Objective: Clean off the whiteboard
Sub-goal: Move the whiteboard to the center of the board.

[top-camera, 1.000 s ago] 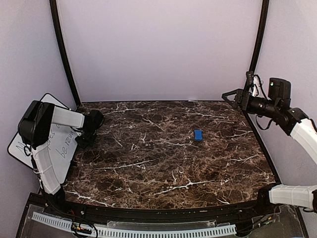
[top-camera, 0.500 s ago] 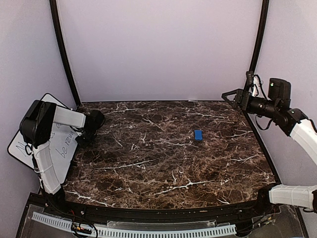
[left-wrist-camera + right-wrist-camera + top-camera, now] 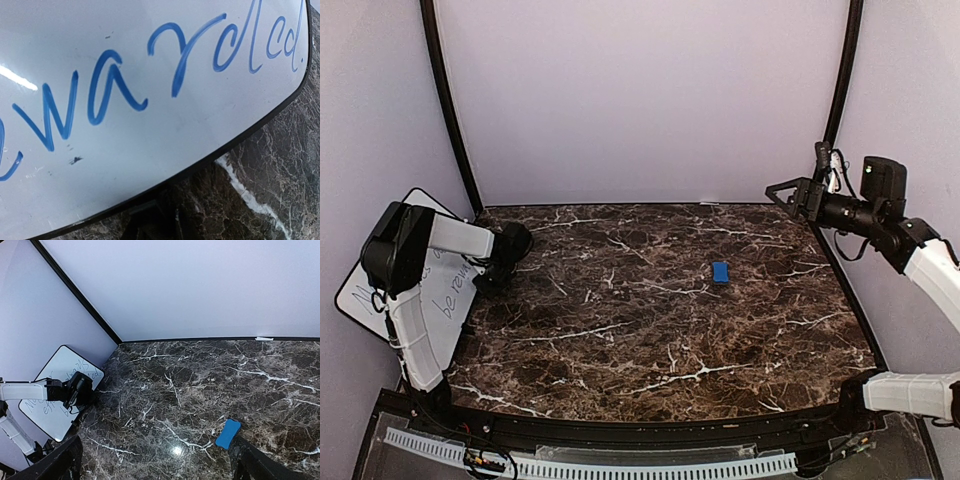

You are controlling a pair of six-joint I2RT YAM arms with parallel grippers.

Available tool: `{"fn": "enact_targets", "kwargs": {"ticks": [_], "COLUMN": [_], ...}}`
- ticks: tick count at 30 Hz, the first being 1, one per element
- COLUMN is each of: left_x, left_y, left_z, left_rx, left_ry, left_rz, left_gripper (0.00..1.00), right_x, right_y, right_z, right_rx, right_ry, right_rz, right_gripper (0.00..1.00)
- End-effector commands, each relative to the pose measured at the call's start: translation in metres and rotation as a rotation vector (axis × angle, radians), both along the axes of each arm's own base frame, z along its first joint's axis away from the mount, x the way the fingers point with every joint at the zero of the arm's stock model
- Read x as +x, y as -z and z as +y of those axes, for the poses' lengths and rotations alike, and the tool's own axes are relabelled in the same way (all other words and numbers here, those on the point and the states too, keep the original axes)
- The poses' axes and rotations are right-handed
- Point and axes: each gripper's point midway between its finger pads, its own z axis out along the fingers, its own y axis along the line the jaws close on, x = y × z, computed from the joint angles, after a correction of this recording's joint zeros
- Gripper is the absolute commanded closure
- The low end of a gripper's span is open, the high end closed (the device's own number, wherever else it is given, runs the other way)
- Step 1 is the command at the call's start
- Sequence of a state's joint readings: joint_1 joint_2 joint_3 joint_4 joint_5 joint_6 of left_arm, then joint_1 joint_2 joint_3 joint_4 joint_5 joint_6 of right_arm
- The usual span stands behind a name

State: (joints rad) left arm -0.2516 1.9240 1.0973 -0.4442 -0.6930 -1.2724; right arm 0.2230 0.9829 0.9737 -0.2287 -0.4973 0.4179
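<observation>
The left gripper swings to the right in the top view next, turning the whiteboard onto the bare table to release it, because it sticks out over the table's edge.
The whiteboard leans at the far left, off the table's left edge, with handwriting on it. It fills the left wrist view, where blue writing shows the end of "rewarded". My left gripper is at the board's right rim. Only a dark shape shows under the rim there, so I cannot tell its jaws. It also shows in the right wrist view, next to the whiteboard. My right gripper is open and empty, high above the back right corner. Its wide-spread fingers frame the view.
A small blue eraser block lies on the dark marble table, right of centre; it also shows in the right wrist view. Pale walls and black corner posts enclose the table.
My right gripper has shifted slightly left. My left arm has barely moved at the board's rim. The eraser has not moved.
</observation>
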Motion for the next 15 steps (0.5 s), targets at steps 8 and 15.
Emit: {"fn": "enact_targets", "kwargs": {"ticks": [8, 15], "left_x": [0.013, 0.014], "left_y": [0.025, 0.036], "left_z": [-0.074, -0.136], "left_rx": [-0.083, -0.138], "left_ry": [0.194, 0.334], "left_rz": [0.057, 0.066], "left_gripper": [1.00, 1.00], "right_x": [0.001, -0.001], "right_y": [-0.014, -0.017], "right_z": [0.006, 0.005], "right_rx": [0.030, 0.030], "right_ry": [-0.023, -0.021], "right_rz": [-0.044, -0.051], "right_gripper": [0.01, 0.01]}}
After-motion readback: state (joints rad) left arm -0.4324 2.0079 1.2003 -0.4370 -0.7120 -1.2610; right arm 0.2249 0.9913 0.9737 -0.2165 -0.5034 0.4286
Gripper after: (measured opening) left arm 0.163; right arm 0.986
